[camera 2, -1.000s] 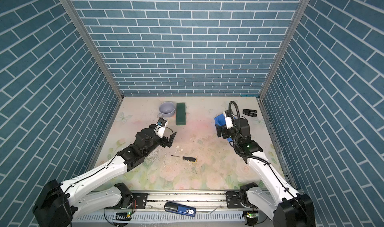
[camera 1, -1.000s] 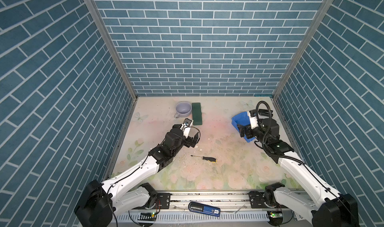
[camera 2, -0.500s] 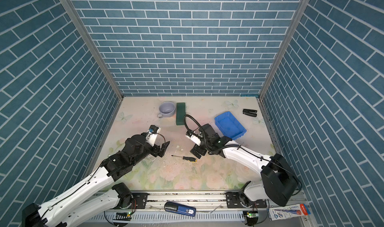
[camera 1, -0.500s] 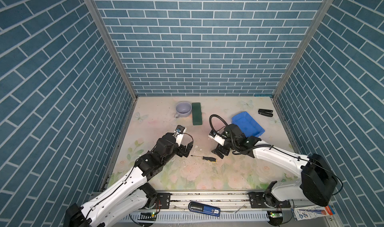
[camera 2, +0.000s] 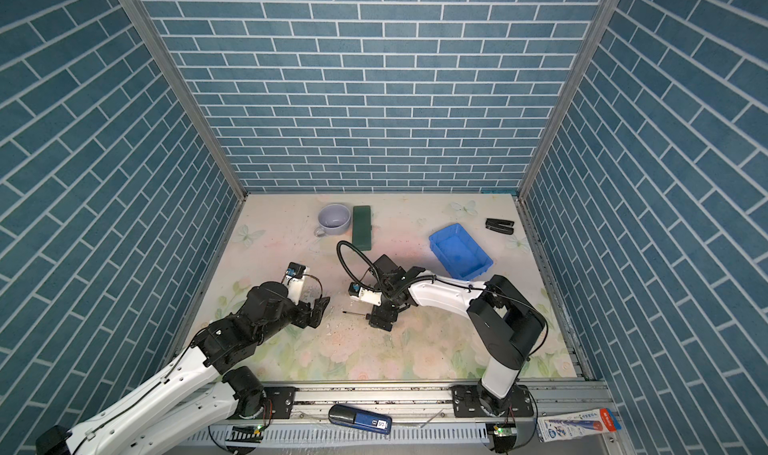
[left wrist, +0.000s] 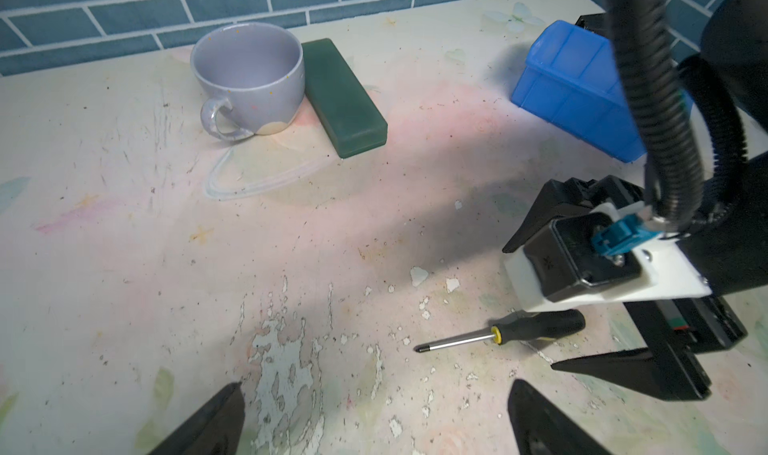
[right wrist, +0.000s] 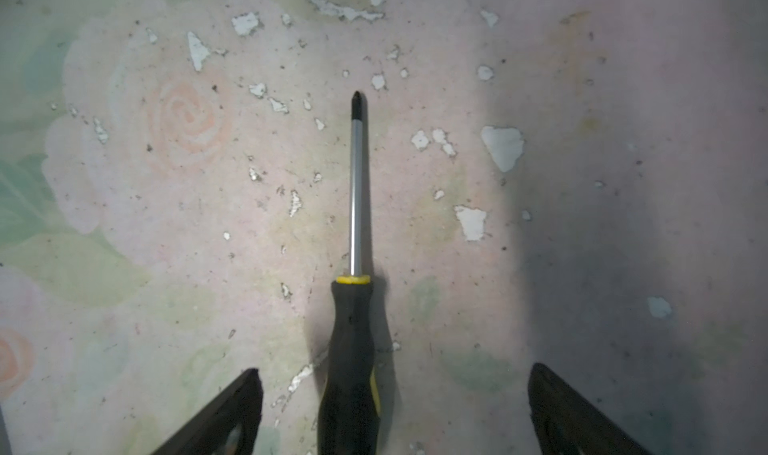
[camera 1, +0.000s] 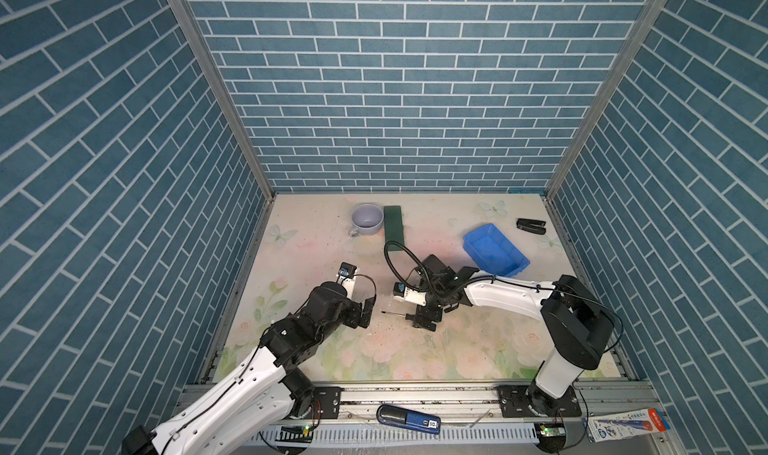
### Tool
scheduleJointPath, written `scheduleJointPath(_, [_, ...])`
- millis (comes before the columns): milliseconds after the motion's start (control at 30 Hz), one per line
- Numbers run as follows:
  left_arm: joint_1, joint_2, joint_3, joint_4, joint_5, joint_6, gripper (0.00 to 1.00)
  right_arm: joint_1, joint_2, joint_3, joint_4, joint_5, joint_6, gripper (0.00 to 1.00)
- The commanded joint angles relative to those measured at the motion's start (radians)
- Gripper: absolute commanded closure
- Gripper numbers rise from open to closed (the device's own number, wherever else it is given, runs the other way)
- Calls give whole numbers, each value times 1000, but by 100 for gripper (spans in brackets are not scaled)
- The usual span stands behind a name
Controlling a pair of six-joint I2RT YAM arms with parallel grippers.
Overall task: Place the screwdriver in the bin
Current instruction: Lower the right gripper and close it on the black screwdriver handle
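Note:
I should lower my right gripper next and close it on the screwdriver's black handle (right wrist: 349, 407) below it, because my open fingers are already on both sides of that thick handle.
The screwdriver (right wrist: 351, 349) lies flat on the floral table, black handle with a yellow collar, thin metal shaft (camera 1: 392, 313) pointing left in both top views. My right gripper (right wrist: 395, 372) is open, low over the table, its jaws standing either side of the handle without touching it; in both top views it (camera 1: 424, 319) (camera 2: 381, 319) hides the handle. My left gripper (left wrist: 374, 386) (camera 1: 365, 311) is open and empty, just left of the shaft tip. The blue bin (camera 1: 496, 251) (camera 2: 459, 251) (left wrist: 573, 87) sits empty at the back right.
A lavender cup (camera 1: 366, 220) and a dark green block (camera 1: 394, 225) stand side by side at the back. A black stapler-like tool (camera 1: 531, 226) lies near the right wall. A blue-and-black tool (camera 1: 407, 419) rests on the front rail.
My right arm swung from over the bin to the middle of the table and came down with open jaws around the screwdriver handle. My left arm shifted slightly toward the front.

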Motion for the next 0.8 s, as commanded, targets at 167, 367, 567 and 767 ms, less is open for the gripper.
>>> scheduleJointPath(167, [-3, -106, -36, -80, -19, -61, 0, 14, 87, 83, -80, 21, -71, 7])
scheduleJointPath(367, [-3, -90, -37, -70, -14, -57, 0, 12, 108, 94, -110, 29, -89, 24])
scheduleJointPath(567, [-4, -84, -39, -51, -12, -55, 0, 11, 102, 79, -119, -1, -101, 40])
scheduleJointPath(767, [-4, -80, -37, -38, -11, -52, 0, 9, 95, 68, -114, -2, -108, 62])
